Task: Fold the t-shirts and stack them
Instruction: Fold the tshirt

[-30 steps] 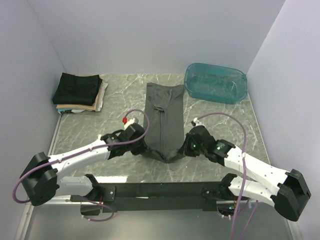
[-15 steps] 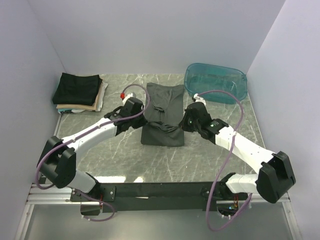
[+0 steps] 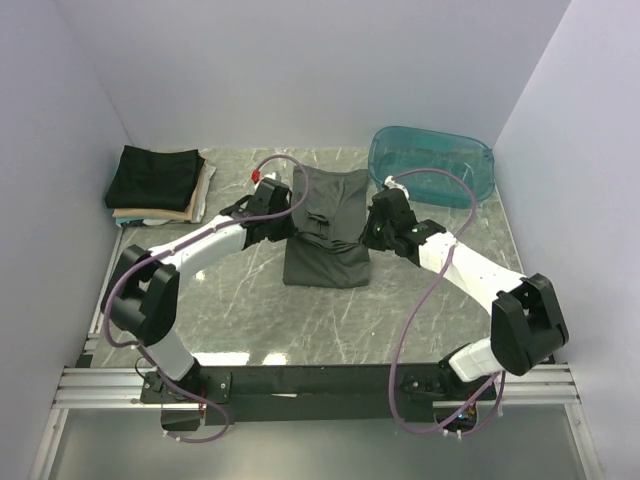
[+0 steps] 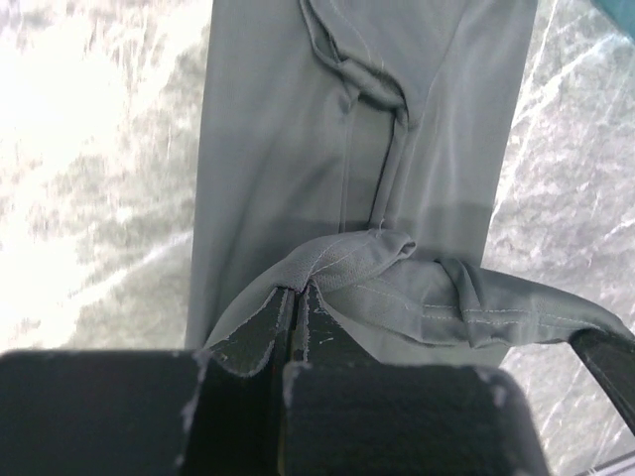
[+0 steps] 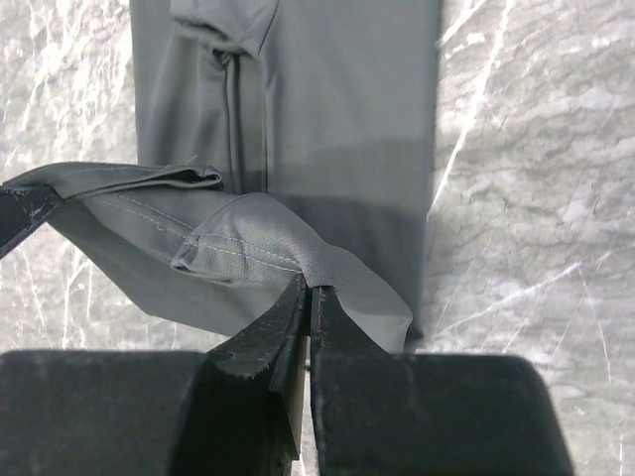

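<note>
The hem's corner goes down and slightly outward in my right gripper onto the shirt's middle (image 3: 360, 237) (image 5: 377, 250) next, because the hem hangs raised above the cloth.
A charcoal-grey t-shirt (image 3: 330, 205) lies as a long narrow strip in the middle of the table, its near end doubled back over itself. My left gripper (image 3: 284, 225) is shut on the hem's left corner (image 4: 337, 260). My right gripper (image 3: 372, 228) is shut on the hem's right corner (image 5: 268, 243). Both hold the hem raised over the shirt's middle, the cloth (image 4: 298, 119) stretching away beneath in the wrist views. A stack of folded black, tan and cream t-shirts (image 3: 158, 184) sits at the far left.
A translucent teal tub (image 3: 431, 165) stands at the far right, close behind the right arm. The marble tabletop (image 3: 250, 320) shows bare in front of the shirt. Walls close in on the left, back and right.
Both grippers carried the shirt's near hem away from the arm bases toward the collar end, folding the lower part over. The near fold edge now lies further back on the table.
</note>
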`<state>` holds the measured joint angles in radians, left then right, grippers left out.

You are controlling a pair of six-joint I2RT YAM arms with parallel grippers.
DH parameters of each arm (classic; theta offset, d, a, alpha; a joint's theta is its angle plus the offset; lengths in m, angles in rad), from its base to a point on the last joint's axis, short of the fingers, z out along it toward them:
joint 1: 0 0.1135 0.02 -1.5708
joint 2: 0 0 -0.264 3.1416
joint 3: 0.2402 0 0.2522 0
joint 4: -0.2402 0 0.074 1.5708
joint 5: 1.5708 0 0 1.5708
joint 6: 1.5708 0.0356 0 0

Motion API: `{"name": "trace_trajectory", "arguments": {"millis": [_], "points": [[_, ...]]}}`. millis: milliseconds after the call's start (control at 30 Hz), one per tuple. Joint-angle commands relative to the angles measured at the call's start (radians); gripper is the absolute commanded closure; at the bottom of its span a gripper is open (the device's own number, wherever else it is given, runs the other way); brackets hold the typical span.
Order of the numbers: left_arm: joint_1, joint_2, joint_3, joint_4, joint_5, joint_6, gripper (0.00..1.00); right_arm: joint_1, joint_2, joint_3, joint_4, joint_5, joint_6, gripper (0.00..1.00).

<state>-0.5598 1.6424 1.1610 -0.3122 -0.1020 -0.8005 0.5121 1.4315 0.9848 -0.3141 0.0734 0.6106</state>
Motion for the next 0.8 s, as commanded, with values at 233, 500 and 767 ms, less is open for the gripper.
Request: {"name": "trace_trajectory", "arguments": {"millis": [233, 500, 767], "points": [[0.034, 0.134, 0.172, -0.018, 0.064, 0.116, 0.99, -0.050, 0.084, 0.087, 0.035, -0.021, -0.022, 1.00], [0.054, 0.227, 0.238, -0.067, 0.079, 0.121, 0.92, -0.090, 0.187, 0.132, 0.052, -0.066, -0.026, 1.00], [0.083, 0.252, 0.287, -0.076, 0.087, 0.133, 0.18, -0.130, 0.262, 0.210, 0.069, -0.101, -0.052, 0.54]]}}
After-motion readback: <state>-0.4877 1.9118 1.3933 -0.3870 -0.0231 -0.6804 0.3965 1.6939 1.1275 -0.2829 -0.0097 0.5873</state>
